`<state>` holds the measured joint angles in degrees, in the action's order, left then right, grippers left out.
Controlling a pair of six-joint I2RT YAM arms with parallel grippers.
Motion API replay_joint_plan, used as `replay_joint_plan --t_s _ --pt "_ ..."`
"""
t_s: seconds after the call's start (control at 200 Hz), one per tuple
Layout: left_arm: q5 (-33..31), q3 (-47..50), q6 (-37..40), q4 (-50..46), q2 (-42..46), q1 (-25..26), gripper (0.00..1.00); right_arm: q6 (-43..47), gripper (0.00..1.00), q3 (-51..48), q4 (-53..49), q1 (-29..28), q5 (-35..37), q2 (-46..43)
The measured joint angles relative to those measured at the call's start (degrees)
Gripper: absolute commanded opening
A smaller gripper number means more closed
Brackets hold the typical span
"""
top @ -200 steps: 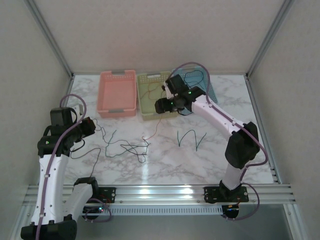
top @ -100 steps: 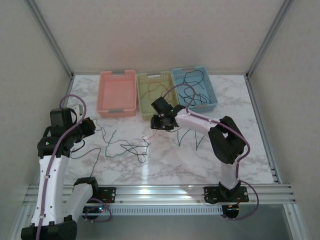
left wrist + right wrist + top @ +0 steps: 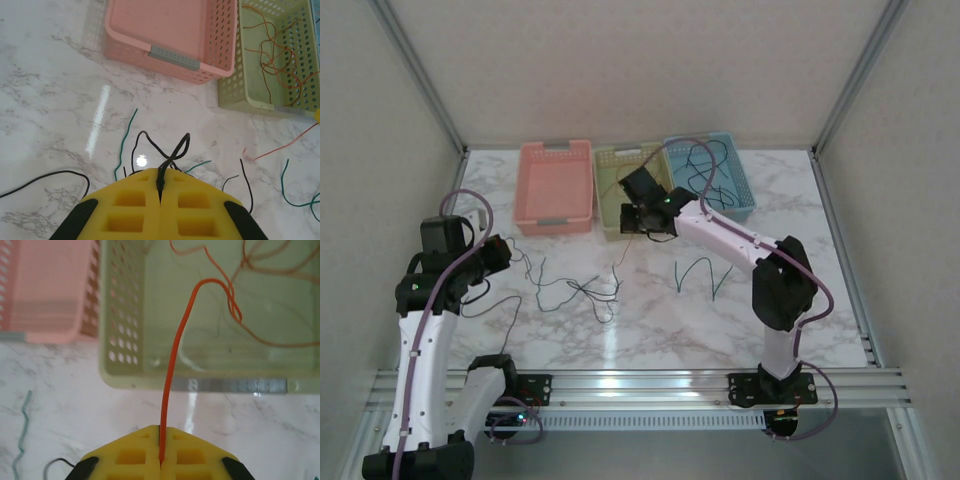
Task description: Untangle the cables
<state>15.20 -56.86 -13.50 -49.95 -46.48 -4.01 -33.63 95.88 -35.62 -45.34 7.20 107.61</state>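
My right gripper will next move outward past the green basket's near side and then let go of the orange cable, whose tail is still trailing outside.
A loose tangle of black and green cables (image 3: 582, 292) lies on the marble left of centre. My left gripper (image 3: 500, 252) hangs over its left end and is shut on a looped black cable (image 3: 172, 150), pinched between the yellow pads (image 3: 161, 172). My right gripper (image 3: 642, 222) sits at the green basket's near wall and is shut (image 3: 161, 429) on a thin orange cable (image 3: 175, 355). That cable rises from the pads and arches over the wall into the basket, joining other orange cables (image 3: 235, 305). A separate green cable (image 3: 700, 275) zigzags on the table to the right.
Three baskets line the back: pink (image 3: 556, 185), green (image 3: 620, 200), and blue (image 3: 740, 190) holding dark cables. A loose orange cable end (image 3: 280, 147) and green strands (image 3: 125, 140) lie near the tangle. The table's right and near parts are bare marble.
My right gripper dropped from over the baskets to the table, shut on the orange cable, then lifted back to the green basket's front. The tangle shifted slightly. The left arm stayed still.
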Motion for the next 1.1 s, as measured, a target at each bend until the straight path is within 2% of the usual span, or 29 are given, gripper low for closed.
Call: replay_joint_plan --t_s 0.215,0.451,0.551,0.726,0.766,0.871,0.906,1.001,1.101 --pt "0.0 0.1 0.0 0.0 0.0 0.0 0.00 5.0 0.00 23.8 -4.6 3.3 1.8 2.3" --pt "0.0 0.4 0.0 0.0 0.0 0.0 0.00 7.6 0.00 50.1 -11.7 7.9 2.0 16.8" --pt "0.0 0.4 0.0 0.0 0.0 0.0 0.00 7.8 0.00 54.1 -13.7 8.6 2.0 21.6" --pt "0.0 0.5 0.0 0.1 0.0 0.0 0.00 8.6 0.00 53.9 -15.2 9.8 1.9 26.5" --pt "0.0 0.6 0.0 0.2 0.0 0.0 0.00 8.9 0.07 53.3 -15.3 10.0 1.9 27.3" --pt "0.0 0.7 0.0 0.4 0.0 0.0 0.00 9.7 0.45 51.8 -15.3 10.3 1.6 29.3" --pt "0.0 0.7 0.0 0.4 0.0 0.0 0.00 10.2 0.54 51.8 -15.3 10.3 1.2 30.3" --pt "0.0 0.7 0.0 0.4 0.0 0.0 0.00 11.1 0.70 51.8 -16.4 10.2 0.2 32.1" --pt "0.0 0.7 0.0 0.4 0.0 0.0 0.00 13.0 0.72 51.8 -18.4 9.6 0.4 32.4"
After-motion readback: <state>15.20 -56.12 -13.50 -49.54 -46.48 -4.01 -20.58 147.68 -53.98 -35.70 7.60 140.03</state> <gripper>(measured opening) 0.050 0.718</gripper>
